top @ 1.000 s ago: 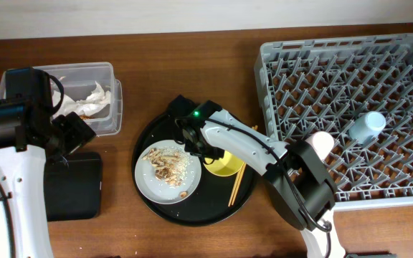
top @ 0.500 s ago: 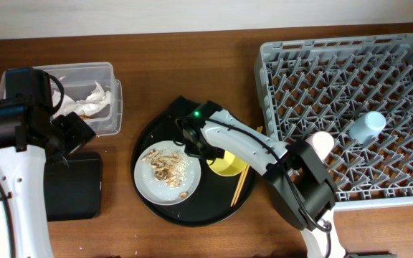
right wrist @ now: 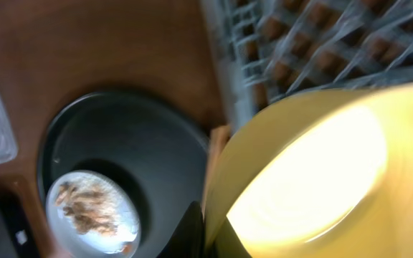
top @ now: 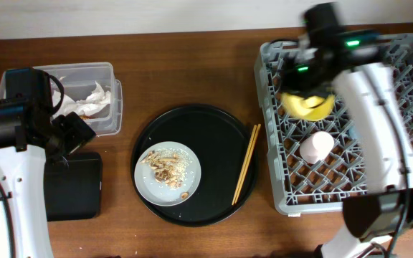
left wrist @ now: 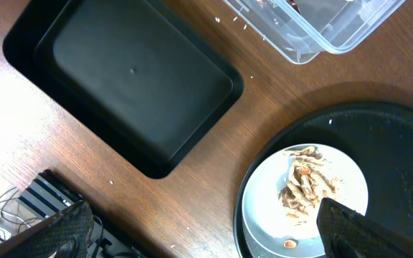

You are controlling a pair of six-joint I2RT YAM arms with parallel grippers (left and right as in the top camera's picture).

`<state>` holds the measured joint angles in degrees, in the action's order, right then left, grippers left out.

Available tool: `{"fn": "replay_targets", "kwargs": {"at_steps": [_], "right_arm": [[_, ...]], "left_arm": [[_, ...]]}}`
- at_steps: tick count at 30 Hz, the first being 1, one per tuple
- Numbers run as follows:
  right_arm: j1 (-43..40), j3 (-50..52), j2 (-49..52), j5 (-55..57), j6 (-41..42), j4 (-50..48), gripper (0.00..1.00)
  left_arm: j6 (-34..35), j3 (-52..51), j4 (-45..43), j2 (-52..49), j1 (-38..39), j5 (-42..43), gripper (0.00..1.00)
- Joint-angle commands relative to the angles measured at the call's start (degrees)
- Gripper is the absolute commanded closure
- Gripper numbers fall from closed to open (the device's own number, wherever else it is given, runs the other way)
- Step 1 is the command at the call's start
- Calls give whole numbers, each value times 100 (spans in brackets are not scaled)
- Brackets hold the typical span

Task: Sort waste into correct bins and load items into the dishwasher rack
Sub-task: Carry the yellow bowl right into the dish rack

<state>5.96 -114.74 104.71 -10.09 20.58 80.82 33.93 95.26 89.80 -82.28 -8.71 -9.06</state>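
Note:
My right gripper tilts the yellow bowl and brings it down into the dishwasher rack's far part next, since the pink cup occupies nearer slots.
My right gripper [top: 301, 92] is shut on the rim of the yellow bowl [top: 307, 104] and holds it over the left part of the grey dishwasher rack [top: 407, 50]; the bowl fills the lower right of the right wrist view [right wrist: 314, 172]. The pink cup [top: 316, 147] lies in the rack. The light-blue cup is hidden. The grey-white plate [top: 167, 173] with food scraps [top: 162, 163] sits on the round black tray [top: 214, 136], chopsticks [top: 247, 164] at its right edge. The tissue [top: 95, 94] is in the clear tub [top: 110, 107]. My left gripper [left wrist: 199, 229] is open above the table between the black tray bin [left wrist: 120, 79] and the plate [left wrist: 307, 193].
The shallow black bin [top: 74, 188] lies at the left under my left arm. The rack's rim [right wrist: 224, 64] and the round tray [right wrist: 149, 136] show in the right wrist view. Cables hang at the table's near edge [left wrist: 6, 208].
My right arm has lifted the yellow bowl off the round tray and carried it right and back, over the rack. The left arm has not moved.

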Motion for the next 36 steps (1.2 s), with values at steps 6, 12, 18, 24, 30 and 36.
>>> {"fn": "replay_targets", "kwargs": {"at_steps": [6,12,18,24,30,36], "right_arm": [[-2273,20,330,-3521,-3051,-72,96],[-2629,20,1176,-5449,-3383,-595,96],[-2629,20,1989,-6124,-3381,-763,96],[-2771,20,2490,-6146,-3185,-1228,95],[-2999,17,2551,-4725,-2605,-994,91],[-3014,17,1967,-3818,-2546,-603,69]], "left_arm": [[57,39,2,24,-20,-66,1],[57,39,2,24,-20,-66,1],[57,39,2,24,-20,-66,1],[59,39,2,24,-20,-66,1],[59,39,2,24,-20,-66,1],[59,39,2,24,-20,-66,1]]}}
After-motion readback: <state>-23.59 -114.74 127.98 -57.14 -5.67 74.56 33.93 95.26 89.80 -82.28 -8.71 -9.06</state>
